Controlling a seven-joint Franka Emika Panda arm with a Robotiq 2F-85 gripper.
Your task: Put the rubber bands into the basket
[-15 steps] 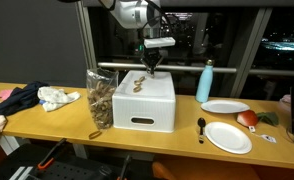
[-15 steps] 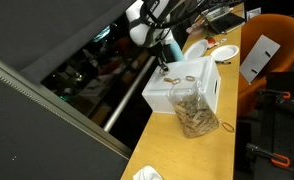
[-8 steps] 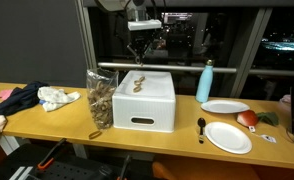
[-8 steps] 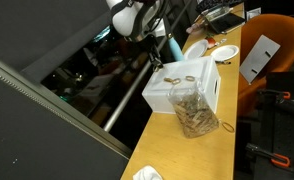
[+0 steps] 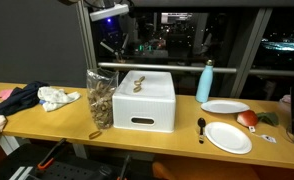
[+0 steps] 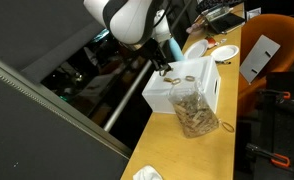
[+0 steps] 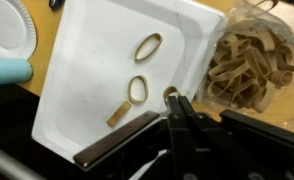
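Next I need to move my gripper down and to its right in the wrist view to release the rubber band, since the basket's opening [image 5: 102, 76] [image 7: 244, 66] lies that way.
The rubber bands lie as three tan pieces on the white box's lid [image 7: 97, 60]: a loop [image 7: 148, 46], a second loop [image 7: 137, 89] and a flat one [image 7: 118, 113]. They also show in an exterior view [image 5: 139, 83]. My gripper [image 7: 176, 101] is shut, with a small tan rubber band [image 7: 170, 93] pinched at its fingertips. It hangs high above the gap between box and basket in exterior view 1, and shows against the box's lid in exterior view 2 [image 5: 110, 45] [image 6: 165, 68]. The basket [image 5: 100, 98] [image 6: 194, 108] [image 7: 245, 65] stands next to the box, full of tan bands.
One loose band lies on the table by the basket [image 5: 94, 134] [image 6: 227, 127]. A blue bottle [image 5: 205, 81], white plates [image 5: 228, 137] and a black spoon [image 5: 201, 126] stand beyond the white box [image 5: 147, 105]. Cloths [image 5: 37, 98] lie at the far end.
My gripper has risen from the box lid and moved sideways toward the basket side, with a band at its tips. The bands on the lid have not moved.
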